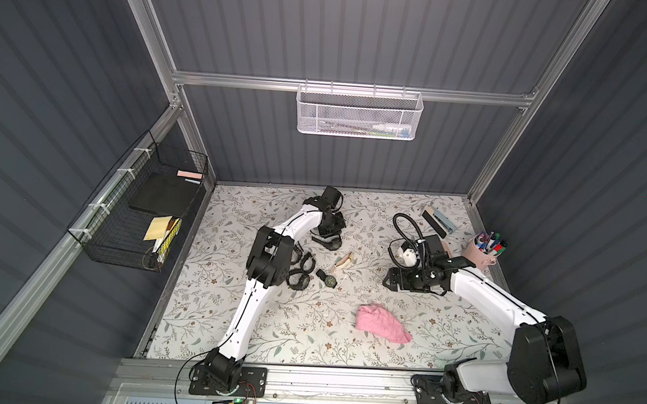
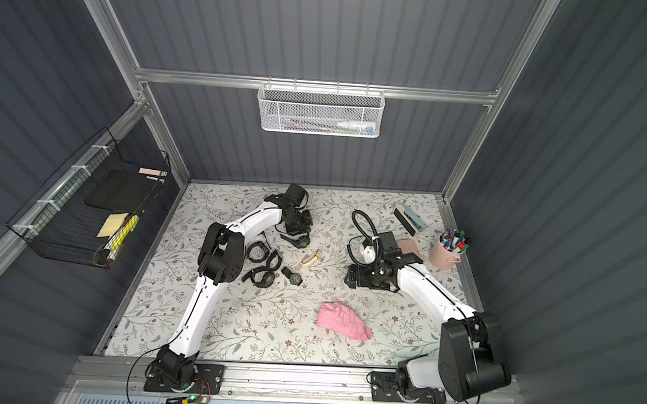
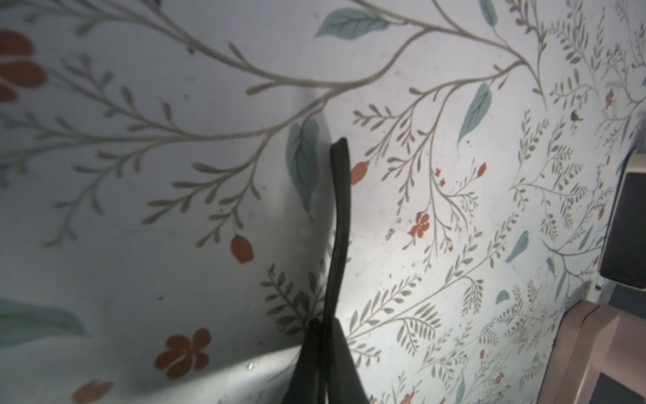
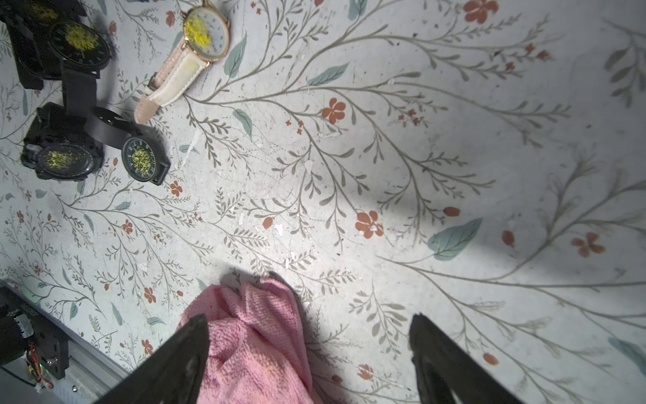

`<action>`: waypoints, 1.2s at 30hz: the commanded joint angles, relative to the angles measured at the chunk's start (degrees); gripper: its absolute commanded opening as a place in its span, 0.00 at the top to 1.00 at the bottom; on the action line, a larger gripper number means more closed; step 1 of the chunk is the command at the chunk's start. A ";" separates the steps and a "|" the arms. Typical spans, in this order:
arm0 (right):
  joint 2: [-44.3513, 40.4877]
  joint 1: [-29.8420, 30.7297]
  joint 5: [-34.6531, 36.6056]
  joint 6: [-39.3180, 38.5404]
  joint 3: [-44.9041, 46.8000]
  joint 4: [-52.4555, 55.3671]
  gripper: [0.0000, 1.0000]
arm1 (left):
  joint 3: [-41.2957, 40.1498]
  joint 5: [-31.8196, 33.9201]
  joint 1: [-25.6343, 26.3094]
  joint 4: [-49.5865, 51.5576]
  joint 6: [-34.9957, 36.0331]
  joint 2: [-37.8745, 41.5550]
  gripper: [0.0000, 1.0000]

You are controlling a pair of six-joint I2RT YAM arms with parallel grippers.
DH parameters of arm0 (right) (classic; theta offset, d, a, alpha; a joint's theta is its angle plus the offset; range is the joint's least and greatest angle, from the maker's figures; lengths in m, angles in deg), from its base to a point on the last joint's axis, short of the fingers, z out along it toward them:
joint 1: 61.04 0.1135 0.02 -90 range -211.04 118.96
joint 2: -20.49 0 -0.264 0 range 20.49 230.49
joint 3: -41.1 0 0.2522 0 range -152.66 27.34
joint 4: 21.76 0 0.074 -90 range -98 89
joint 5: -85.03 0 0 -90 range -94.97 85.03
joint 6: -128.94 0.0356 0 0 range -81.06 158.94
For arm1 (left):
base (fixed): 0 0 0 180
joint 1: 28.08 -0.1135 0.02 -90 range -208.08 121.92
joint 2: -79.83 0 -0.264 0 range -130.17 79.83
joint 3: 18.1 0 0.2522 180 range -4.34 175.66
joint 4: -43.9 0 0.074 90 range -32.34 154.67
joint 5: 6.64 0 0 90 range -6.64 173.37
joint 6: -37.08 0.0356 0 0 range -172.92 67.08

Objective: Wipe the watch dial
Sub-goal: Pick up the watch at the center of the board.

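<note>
The crumpled middle of the pink cloth has raised folds that give the fingers something to pinch. I will move my open right gripper back and down onto it.
Several watches lie mid-table with yellow smears on their dials: black ones and a beige-strapped one with a white dial. Further back, my left gripper points down onto another black watch. Its jaws are shut on that watch's black strap; its dial is hidden in the left wrist view. A crumpled pink cloth lies front centre. My right gripper hangs open above the table, the cloth partly under one finger.
A pink cup of markers and a stapler stand back right. A white mesh basket hangs on the back wall. A black wire basket hangs on the left wall.
</note>
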 commanded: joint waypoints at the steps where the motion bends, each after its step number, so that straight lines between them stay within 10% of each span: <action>1: -2.19 0.43 -3.79 0.20 1.69 1.18 0.10 | -1.71 -2.83 -0.05 0.40 -1.62 1.68 0.99; 13: -6.69 13.68 -2.00 3.82 2.55 10.09 0.07 | -3.22 -8.70 -2.80 -10.84 -9.71 6.55 1.00; 26: 7.83 23.31 8.50 5.18 -2.68 14.44 0.09 | -1.77 -12.04 -6.28 -15.08 -13.11 9.30 1.00; 36: 11.52 23.27 11.10 5.02 -4.07 11.78 0.63 | -13.09 -13.87 -6.32 -22.76 -16.58 16.45 1.00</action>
